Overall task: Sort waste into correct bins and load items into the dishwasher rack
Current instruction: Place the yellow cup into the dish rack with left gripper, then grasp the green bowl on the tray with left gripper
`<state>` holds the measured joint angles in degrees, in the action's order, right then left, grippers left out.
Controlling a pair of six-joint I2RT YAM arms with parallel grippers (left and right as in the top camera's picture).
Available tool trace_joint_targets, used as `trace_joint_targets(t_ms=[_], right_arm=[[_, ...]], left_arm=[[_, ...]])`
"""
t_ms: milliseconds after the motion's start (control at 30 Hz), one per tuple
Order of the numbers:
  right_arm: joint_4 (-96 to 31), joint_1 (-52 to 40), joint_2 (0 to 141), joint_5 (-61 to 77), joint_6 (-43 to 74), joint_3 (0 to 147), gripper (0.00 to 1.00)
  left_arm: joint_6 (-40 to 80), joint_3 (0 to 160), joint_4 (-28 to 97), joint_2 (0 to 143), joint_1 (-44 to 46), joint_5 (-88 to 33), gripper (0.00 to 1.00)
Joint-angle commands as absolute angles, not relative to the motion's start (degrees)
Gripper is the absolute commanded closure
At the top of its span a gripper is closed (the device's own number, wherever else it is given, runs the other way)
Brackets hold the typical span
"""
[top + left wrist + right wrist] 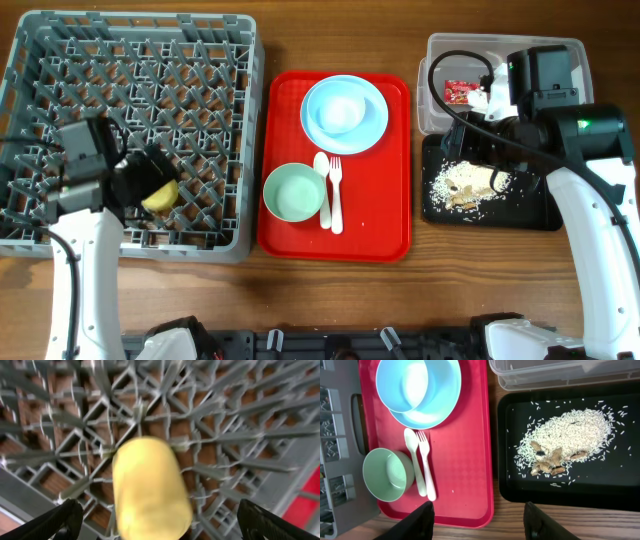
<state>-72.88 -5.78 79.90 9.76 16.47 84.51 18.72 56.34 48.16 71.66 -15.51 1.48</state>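
I will lift my left gripper, move it across to the red tray (380, 200) and lower it onto the pale green bowl's rim (324, 191) beside the spoon, because the cup is already in the rack.
My left gripper (165, 520) is open over the grey dishwasher rack (130, 70), near its front edge. The yellow-green cup (150, 487) lies on the pegs between the wide-apart fingers, touching neither; it also shows in the overhead view (162, 195). My right gripper (480, 520) is open and empty, high above the gap between the red tray (380, 200) and the black tray (530, 210). Rice scraps (570, 435) lie in the black tray. The red-and-white wrapper (460, 92) lies in the clear tub (440, 50). No white plate shows.
On the red tray are a pale blue bowl on a pale blue plate, a pale green bowl (293, 192), a white spoon (322, 185) and a white fork (336, 195). The right arm covers part of the tub.
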Motion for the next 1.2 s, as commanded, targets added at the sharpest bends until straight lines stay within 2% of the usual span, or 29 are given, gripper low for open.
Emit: trace_joint_targets(t_ms=[0, 167, 433, 533, 767, 867, 967, 1067, 1167], right_arm=[[-73.12, -5.61, 79.26, 8.84, 17.08, 84.51, 0.42], [-73.12, -5.61, 79.26, 8.84, 17.1, 84.51, 0.42], [-75.5, -5.58, 79.26, 2.57, 21.41, 84.51, 0.4], [-75.66, -5.58, 79.26, 2.35, 21.45, 84.51, 0.37], [-75.68, -5.61, 79.29, 2.35, 21.39, 84.51, 0.33], [-75.68, -5.61, 79.26, 2.35, 21.39, 84.51, 0.33], [-75.68, -5.61, 79.26, 2.37, 21.21, 84.51, 0.32], [-75.68, -5.61, 79.26, 2.37, 21.17, 84.51, 0.32], [-75.68, -5.61, 79.26, 2.37, 21.17, 84.51, 0.32]], left_arm=[[18.41, 60.16, 48.21, 69.43, -15.88, -2.15, 0.0], [18.65, 60.29, 48.56, 66.5, -12.21, -11.81, 0.0], [18.37, 60.25, 42.26, 68.36, 11.03, -11.7, 0.0], [18.15, 60.23, 39.48, 71.75, 18.92, -10.94, 0.0], [18.17, 60.23, 34.54, 84.62, 30.41, -5.89, 0.01], [18.17, 60.23, 33.21, 90.39, 33.17, -5.89, 0.07], [18.17, 60.23, 31.97, 94.65, 35.46, -5.89, 0.22], [18.17, 60.23, 30.41, 97.56, 37.3, -5.87, 0.52], [18.2, 60.23, 29.98, 98.94, 37.87, -4.34, 0.67]])
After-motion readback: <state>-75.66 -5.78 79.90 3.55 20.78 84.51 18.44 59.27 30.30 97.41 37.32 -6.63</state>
